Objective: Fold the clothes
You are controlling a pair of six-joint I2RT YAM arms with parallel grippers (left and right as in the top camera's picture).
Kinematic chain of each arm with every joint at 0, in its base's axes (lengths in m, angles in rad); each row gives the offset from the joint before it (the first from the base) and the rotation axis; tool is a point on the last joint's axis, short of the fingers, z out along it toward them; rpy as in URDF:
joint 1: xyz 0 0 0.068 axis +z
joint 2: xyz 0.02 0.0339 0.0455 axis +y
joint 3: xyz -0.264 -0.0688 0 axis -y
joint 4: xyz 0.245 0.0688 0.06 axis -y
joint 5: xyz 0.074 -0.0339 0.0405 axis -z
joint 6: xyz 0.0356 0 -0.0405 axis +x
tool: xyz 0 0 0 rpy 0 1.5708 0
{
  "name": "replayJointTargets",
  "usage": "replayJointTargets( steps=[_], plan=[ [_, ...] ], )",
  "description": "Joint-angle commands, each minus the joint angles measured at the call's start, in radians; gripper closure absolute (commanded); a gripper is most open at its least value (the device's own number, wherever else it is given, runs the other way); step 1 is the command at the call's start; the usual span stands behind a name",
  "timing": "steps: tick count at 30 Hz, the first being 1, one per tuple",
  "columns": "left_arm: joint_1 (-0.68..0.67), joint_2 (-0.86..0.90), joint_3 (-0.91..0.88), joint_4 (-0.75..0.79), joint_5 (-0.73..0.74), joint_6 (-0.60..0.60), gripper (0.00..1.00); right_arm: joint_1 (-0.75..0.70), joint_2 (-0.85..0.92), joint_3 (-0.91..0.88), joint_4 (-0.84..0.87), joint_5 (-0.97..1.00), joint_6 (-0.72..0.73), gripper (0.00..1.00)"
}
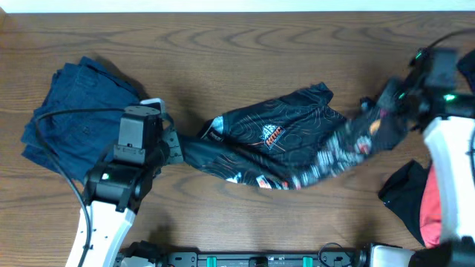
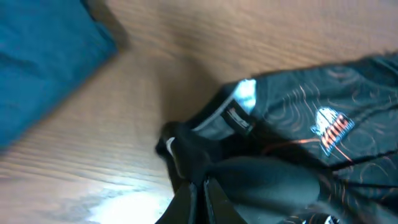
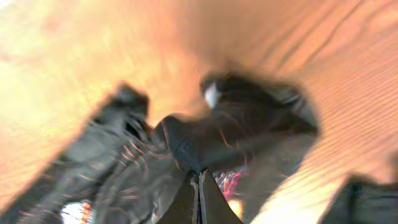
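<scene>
I will next move my right gripper back and down to the edge of the black and coral-red garment, because the jersey's lifted end is hanging bunched off the table.
The black jersey (image 1: 282, 144) with thin orange contour lines and a logo lies stretched across the middle of the table. My left gripper (image 1: 177, 147) is shut on its left end, near the collar; the left wrist view shows the jaws (image 2: 200, 182) pinched on the jersey's black cloth (image 2: 323, 118). My right gripper (image 1: 387, 102) is shut on the jersey's right end, lifted off the table; in the blurred right wrist view the jaws (image 3: 198, 179) pinch dark cloth (image 3: 249, 124). A folded navy garment (image 1: 70, 119) lies at the far left, also in the left wrist view (image 2: 43, 62).
A black and coral-red garment (image 1: 419, 196) lies heaped at the right edge under the right arm. Bare wooden tabletop (image 1: 223, 59) runs along the back and in front of the jersey.
</scene>
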Motion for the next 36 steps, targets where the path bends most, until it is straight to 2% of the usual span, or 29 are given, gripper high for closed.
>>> replayJointTargets(
  steps=[1, 5, 8, 19, 22, 27, 31, 36],
  plan=[
    [0.020, -0.045, 0.025, -0.035, -0.087, 0.024, 0.94, -0.024, -0.022, 0.087, -0.128, 0.180, -0.009, 0.99],
    [0.029, -0.069, 0.025, -0.134, -0.086, 0.023, 0.94, -0.050, -0.014, 0.060, -0.343, 0.362, 0.058, 0.99],
    [0.029, -0.072, 0.025, -0.191, -0.069, 0.024, 0.94, -0.078, -0.009, -0.009, -0.405, 0.438, 0.093, 0.99],
    [0.029, -0.072, 0.025, -0.346, -0.069, 0.024, 0.94, -0.148, -0.009, -0.268, -0.319, 0.432, 0.220, 0.99],
    [0.029, -0.071, 0.025, -0.356, -0.068, 0.016, 0.94, -0.158, -0.009, -0.295, -0.307, 0.432, 0.233, 0.99],
    [0.029, -0.071, 0.025, -0.355, -0.068, 0.016, 0.94, -0.161, -0.009, -0.304, -0.303, 0.430, 0.235, 0.87],
    [0.029, -0.071, 0.025, -0.355, -0.068, 0.016, 0.94, -0.164, -0.009, -0.304, -0.302, 0.449, 0.255, 0.84],
    [0.029, -0.071, 0.025, -0.353, -0.068, 0.016, 0.94, -0.163, -0.009, -0.311, -0.257, 0.312, 0.205, 0.83]
  ],
)
